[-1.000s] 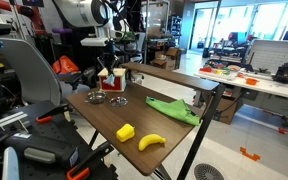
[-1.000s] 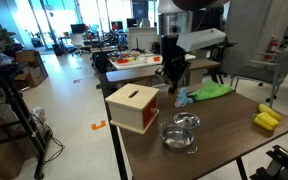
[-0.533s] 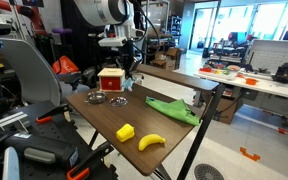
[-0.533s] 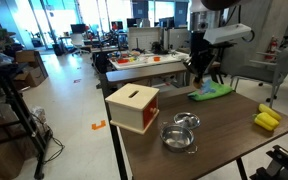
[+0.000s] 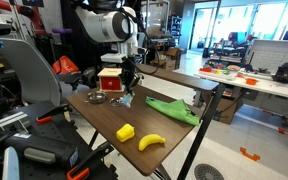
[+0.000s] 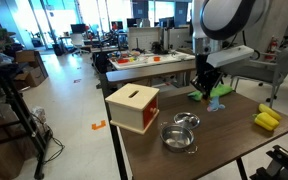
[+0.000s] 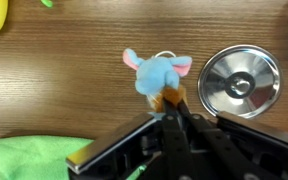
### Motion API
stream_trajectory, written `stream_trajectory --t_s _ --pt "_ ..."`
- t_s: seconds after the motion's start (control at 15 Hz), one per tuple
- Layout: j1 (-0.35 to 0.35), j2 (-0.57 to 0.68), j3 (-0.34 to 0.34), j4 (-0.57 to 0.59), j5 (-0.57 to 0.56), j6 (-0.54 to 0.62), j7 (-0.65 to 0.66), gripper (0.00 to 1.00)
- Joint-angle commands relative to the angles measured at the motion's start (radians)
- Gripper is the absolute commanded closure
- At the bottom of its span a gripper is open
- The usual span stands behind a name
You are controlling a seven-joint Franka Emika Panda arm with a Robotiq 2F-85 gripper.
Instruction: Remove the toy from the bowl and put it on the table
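Note:
My gripper will move down toward the table (image 5: 125,104) beside the metal lid and then release the orange part, because the toy hangs outside the bowl.
The toy (image 7: 156,75) is a small light-blue plush with pink ears and an orange part. My gripper (image 7: 171,98) is shut on that orange part. The toy is down at the brown wooden table (image 7: 64,90), beside the grey metal bowl (image 7: 241,82) and outside it. I cannot tell whether it touches the wood. In both exterior views the gripper (image 5: 129,88) (image 6: 209,93) hangs low over the table with the blue toy (image 5: 125,99) (image 6: 216,104) under it. The bowl (image 5: 97,98) (image 6: 181,134) stands empty near the red-and-wood box (image 5: 110,78) (image 6: 134,107).
A green cloth (image 5: 174,110) (image 6: 220,90) (image 7: 24,155) lies close to the gripper. A yellow bell pepper (image 5: 125,132) and a banana (image 5: 151,142) lie near the table's end. A small metal lid (image 6: 187,120) sits next to the bowl. Cluttered workbenches stand around.
The gripper has moved away from the box and bowl toward the green cloth, and has come down toward the tabletop with the blue toy in it.

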Motion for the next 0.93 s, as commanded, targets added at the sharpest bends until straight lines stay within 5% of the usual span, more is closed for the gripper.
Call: stream_trajectory --t_s 0.0,0.2,0.27,0.33,0.87 --pt "0.013 0.057 -0.028 0.054 0.01 -0.033 0.028 0.99" --pt "0.012 0.1 -0.042 0.085 0.016 -0.054 0.043 0.99" --pt "0.013 0.11 -0.043 0.098 0.018 -0.081 0.046 0.69" --pt "0.011 0.117 -0.04 0.109 0.021 -0.108 0.04 0.68" --pt "0.017 -0.004 -0.014 0.063 0.047 -0.107 0.056 0.11"
